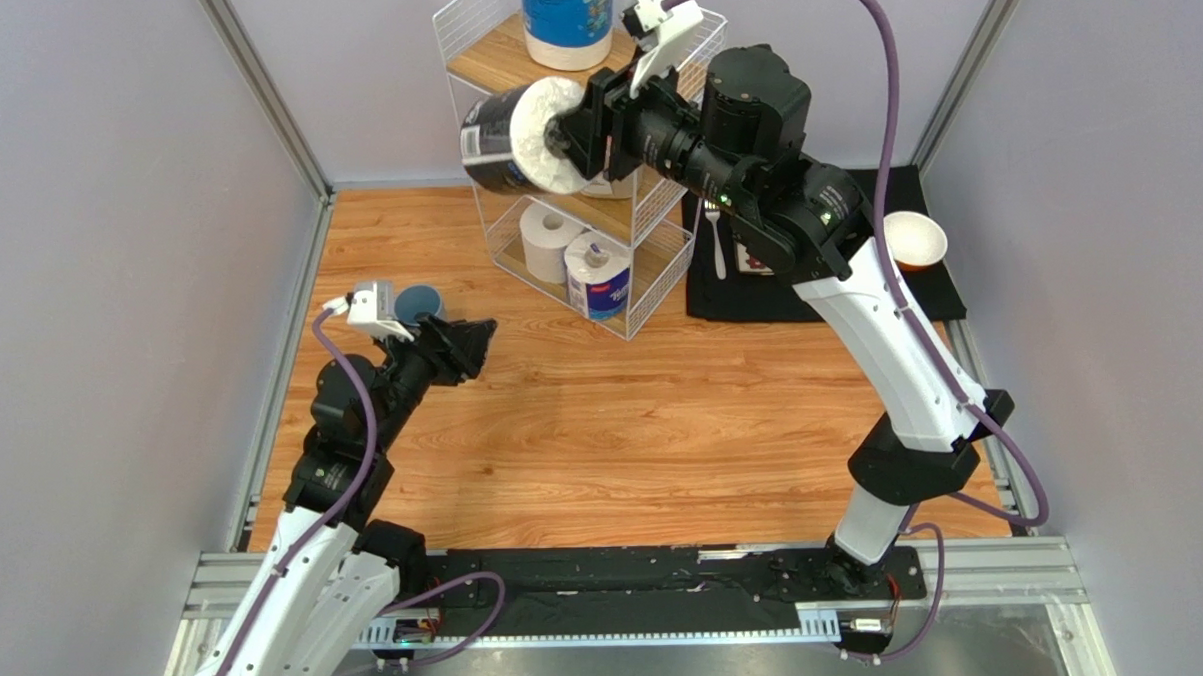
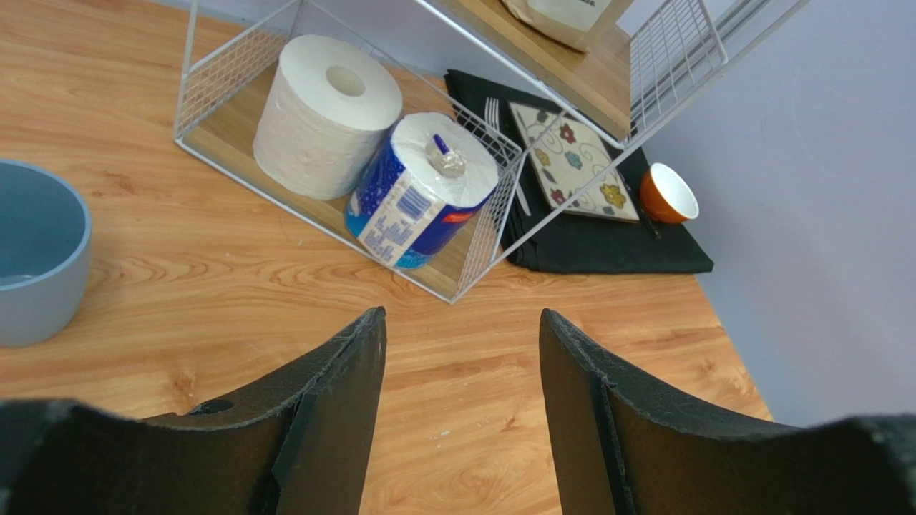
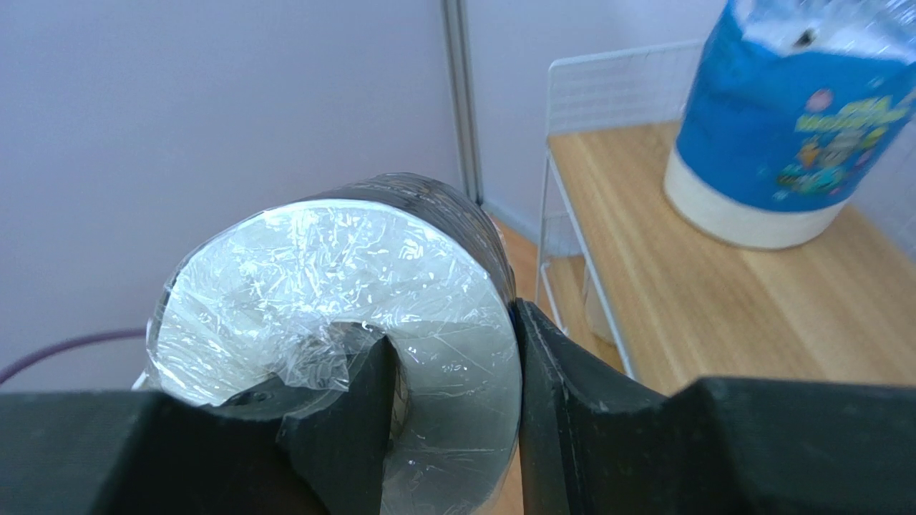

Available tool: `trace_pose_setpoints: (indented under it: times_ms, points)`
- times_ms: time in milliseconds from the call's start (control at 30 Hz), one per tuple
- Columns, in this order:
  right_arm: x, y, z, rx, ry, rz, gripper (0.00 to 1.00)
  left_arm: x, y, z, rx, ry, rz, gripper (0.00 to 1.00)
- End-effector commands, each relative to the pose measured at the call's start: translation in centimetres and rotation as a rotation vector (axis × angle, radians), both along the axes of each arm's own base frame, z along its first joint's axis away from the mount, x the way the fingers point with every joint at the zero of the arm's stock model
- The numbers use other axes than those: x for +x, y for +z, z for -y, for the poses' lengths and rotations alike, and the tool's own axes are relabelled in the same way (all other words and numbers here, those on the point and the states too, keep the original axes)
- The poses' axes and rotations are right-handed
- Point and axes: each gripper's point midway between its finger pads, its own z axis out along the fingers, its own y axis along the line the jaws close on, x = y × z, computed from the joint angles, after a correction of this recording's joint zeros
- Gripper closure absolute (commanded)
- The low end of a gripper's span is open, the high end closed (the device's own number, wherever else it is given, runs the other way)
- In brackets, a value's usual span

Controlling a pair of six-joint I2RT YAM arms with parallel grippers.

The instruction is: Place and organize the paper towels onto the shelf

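I should move my right gripper outward and to the right in its wrist view to release the roll, because the top board's empty end (image 3: 790,317) is that way.
My right gripper (image 1: 578,133) is shut on the dark-wrapped roll (image 1: 523,138). One finger is in its core and one is on its outer side, as the right wrist view shows (image 3: 457,365). The roll (image 3: 323,290) hangs in the air at the left end of the shelf (image 1: 496,60), near its upper tiers. A blue-plastic-wrapped roll (image 1: 568,17) stands on the top board (image 3: 699,290). A plain white roll (image 2: 323,113) and a white roll with blue label (image 2: 419,188) stand on the bottom tier. My left gripper (image 1: 473,347) is open and empty over the table (image 2: 460,319).
A blue cup (image 1: 416,304) stands on the table just left of my left gripper. A black mat (image 1: 802,294) right of the shelf holds an orange bowl (image 1: 916,242), a patterned tile (image 2: 570,161) and a fork (image 2: 495,113). Grey walls close both sides.
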Motion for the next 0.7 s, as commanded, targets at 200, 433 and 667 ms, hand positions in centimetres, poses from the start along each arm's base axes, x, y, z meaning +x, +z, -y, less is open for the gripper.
trace_pose_setpoints:
  times_ms: [200, 433, 667]
  points:
    - [4.3, 9.8, 4.9, 0.167, -0.355, 0.347, 0.95, -0.5, -0.2, 0.3, -0.018, -0.023, -0.011, 0.37]
    - [8.3, 8.7, 7.8, 0.138, -0.495, 0.337, 0.94, -0.5, -0.9, 0.8, -0.03, -0.045, -0.029, 0.37]
    - [10.9, 7.9, 11.7, 0.222, -0.449, 0.227, 0.94, -0.4, -1.6, 1.4, -0.044, -0.078, -0.047, 0.37]
